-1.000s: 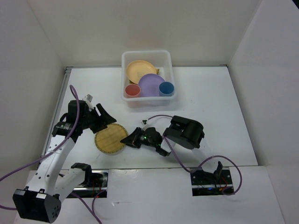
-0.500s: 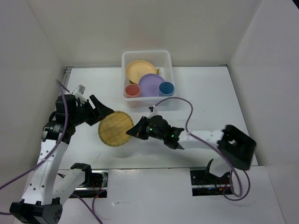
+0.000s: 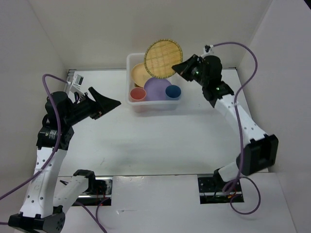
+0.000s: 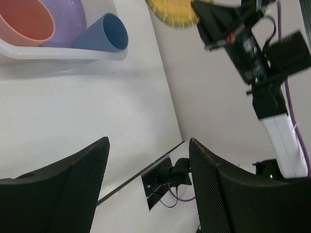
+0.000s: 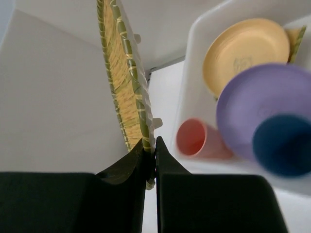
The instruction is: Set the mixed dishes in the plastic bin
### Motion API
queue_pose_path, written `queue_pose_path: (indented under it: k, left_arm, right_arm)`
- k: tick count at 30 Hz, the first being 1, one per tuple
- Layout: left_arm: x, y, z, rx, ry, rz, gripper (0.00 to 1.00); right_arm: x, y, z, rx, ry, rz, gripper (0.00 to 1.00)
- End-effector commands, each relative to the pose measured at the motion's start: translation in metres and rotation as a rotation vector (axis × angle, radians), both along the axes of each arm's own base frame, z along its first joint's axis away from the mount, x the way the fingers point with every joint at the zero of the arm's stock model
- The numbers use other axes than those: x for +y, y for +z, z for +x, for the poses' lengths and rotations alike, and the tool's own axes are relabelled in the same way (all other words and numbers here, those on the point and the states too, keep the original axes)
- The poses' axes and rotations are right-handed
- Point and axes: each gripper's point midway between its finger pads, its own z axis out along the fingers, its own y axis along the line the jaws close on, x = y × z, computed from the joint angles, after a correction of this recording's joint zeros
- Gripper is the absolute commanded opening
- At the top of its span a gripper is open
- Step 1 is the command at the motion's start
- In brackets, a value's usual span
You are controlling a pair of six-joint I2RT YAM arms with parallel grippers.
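Note:
The woven straw-coloured plate [image 3: 163, 58] next needs to come down with my right gripper into the far part of the bin, over the pale orange plate [image 3: 142, 73], because the cups fill the near side of the bin.
My right gripper [image 3: 181, 67] is shut on the rim of a woven straw-coloured plate [image 3: 163, 58] and holds it up above the plastic bin [image 3: 131, 101]. In the right wrist view the plate [image 5: 122, 73] stands edge-on between my closed fingers [image 5: 131, 165]. The bin holds a pale orange plate [image 3: 142, 73], a lavender plate [image 3: 156, 89], a red cup [image 3: 138, 93] and a blue cup [image 3: 173, 91]. A sliver of straw weave [image 5: 296, 39] shows behind the orange plate. My left gripper [image 3: 109, 104] is open and empty, raised left of the bin.
White walls close the table on the left, right and back. The bin stands at the back middle against the far wall. Purple cables hang from both arms. The arm bases sit at the near edge.
My right gripper lifted the woven plate from the front table up and back to above the bin. My left gripper rose almost straight up.

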Motion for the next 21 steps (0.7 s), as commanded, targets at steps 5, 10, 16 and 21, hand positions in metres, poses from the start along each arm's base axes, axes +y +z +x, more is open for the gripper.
queue_pose_path:
  k: [5, 10, 16, 21]
  left_arm:
    - [0.003, 0.009, -0.001, -0.035, 0.001, 0.004, 0.74]
    - [0.003, 0.003, -0.001, -0.022, 0.0, 0.012, 0.74]
    - [0.003, -0.003, -0.001, -0.01, -0.002, 0.02, 0.74]
    - [0.005, -0.001, 0.001, -0.019, 0.007, 0.02, 0.74]
  right_arm:
    - [0.022, 0.002, 0.097, -0.04, 0.169, -0.09, 0.0]
    - [0.03, -0.051, 0.144, 0.092, 0.188, -0.153, 0.0]
    - [0.042, -0.104, 0.177, 0.189, 0.221, -0.179, 0.0]
    - [0.051, -0.141, 0.189, 0.26, 0.208, -0.218, 0.0]
